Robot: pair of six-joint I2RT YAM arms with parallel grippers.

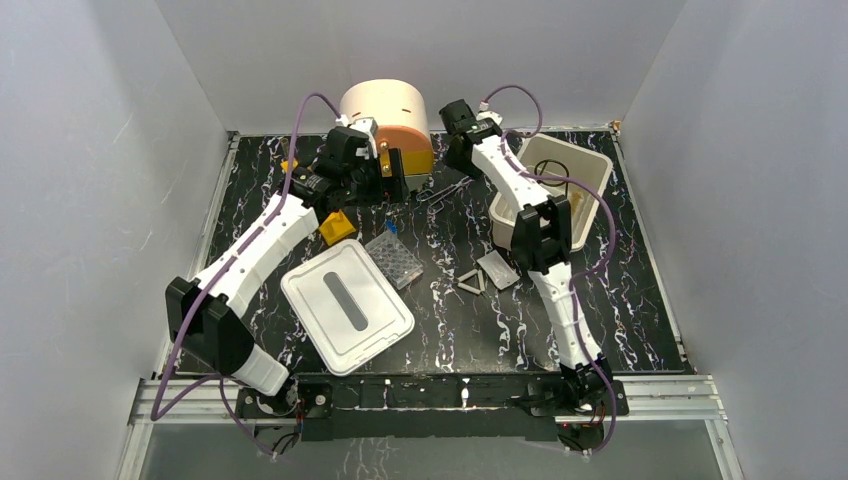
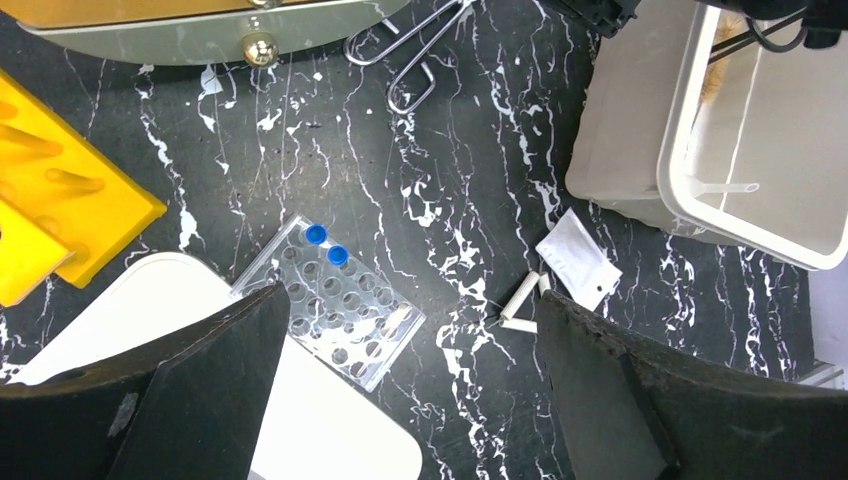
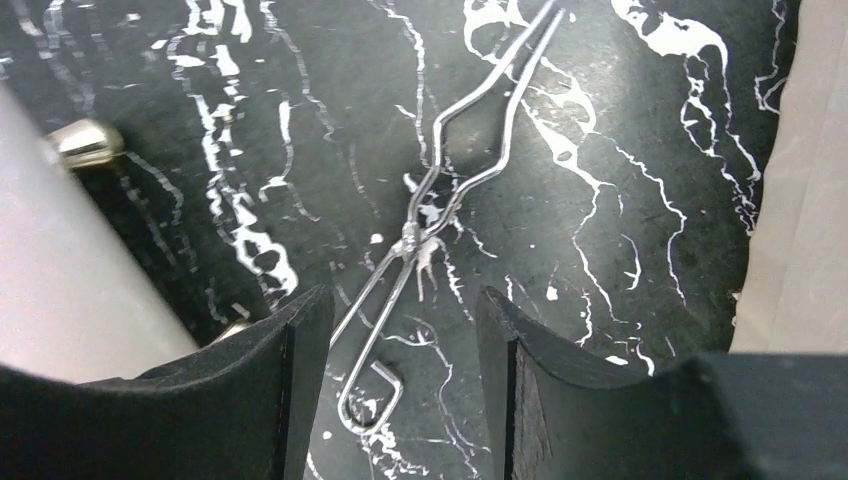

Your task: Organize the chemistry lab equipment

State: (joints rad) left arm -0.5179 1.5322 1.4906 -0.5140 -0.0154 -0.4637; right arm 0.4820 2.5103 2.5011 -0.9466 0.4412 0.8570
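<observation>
I will next lower my right gripper's open fingers around the tongs' riveted joint (image 3: pixel 411 239), which is below it, and close them where both thin arms cross.
Thin metal tongs (image 3: pixel 440 200) lie flat on the black marbled table (image 1: pixel 450 320) between the round drawer unit (image 1: pixel 385 110) and the white bin (image 1: pixel 600 165). My right gripper (image 3: pixel 400 300) hangs open just above them, its fingers on either side of the handle loop and closed on nothing. My left gripper (image 2: pixel 412 300) is open and empty, high above the table near the drawer unit. Below it lie a clear well plate (image 2: pixel 335 300) with two blue caps, a yellow rack (image 2: pixel 60 210), a white triangle (image 2: pixel 525 305) and a flat clear packet (image 2: pixel 578 258).
The bin's white lid (image 1: pixel 345 305) with a grey slot lies at front left, next to the well plate. The bin (image 2: pixel 640 120) holds a pipette (image 2: pixel 730 187) and other items. A brass drawer knob (image 3: pixel 85 140) is close to my right gripper's left finger.
</observation>
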